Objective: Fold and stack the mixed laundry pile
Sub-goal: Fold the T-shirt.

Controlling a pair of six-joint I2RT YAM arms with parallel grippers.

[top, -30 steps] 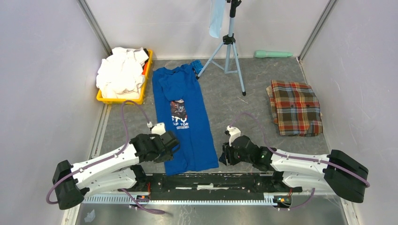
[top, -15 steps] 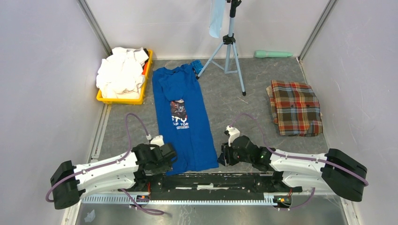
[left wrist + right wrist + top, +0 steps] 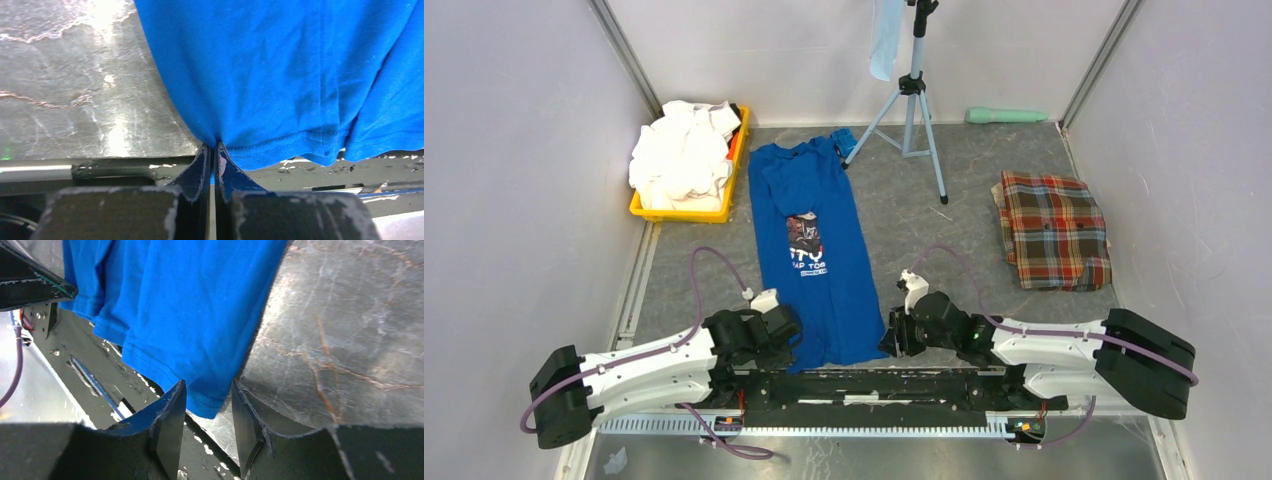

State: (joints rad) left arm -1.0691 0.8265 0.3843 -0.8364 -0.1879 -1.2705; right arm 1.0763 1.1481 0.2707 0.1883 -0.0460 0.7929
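I will keep my right gripper low at the T-shirt's edge and close its open fingers, since the T-shirt's near hem corner (image 3: 881,354) (image 3: 209,401) already lies between them.
A royal-blue T-shirt (image 3: 812,250) with a chest graphic lies folded lengthwise on the grey table. My left gripper (image 3: 789,335) is shut on its near left hem corner, shown in the left wrist view (image 3: 214,147) with blue cloth (image 3: 280,75) pinched between the jaws. My right gripper (image 3: 892,338) is open at the near right hem corner; in the right wrist view (image 3: 209,395) the hem (image 3: 200,340) lies between the jaws, not pinched. White shirts (image 3: 682,155) with black and orange pieces fill a yellow bin (image 3: 742,135). A folded red-green plaid cloth (image 3: 1052,230) lies at the right.
A tripod (image 3: 912,95) stands behind the shirt with a narrow pale-blue cloth (image 3: 884,40) hanging from it. A small bright-blue object (image 3: 844,140) lies by its leg. A pale-green cylinder (image 3: 1006,115) lies at the back wall. The black base rail (image 3: 874,385) runs along the near edge.
My left gripper has moved nearer and down onto the shirt's near left hem corner. My right gripper has slid left to the near right hem corner.
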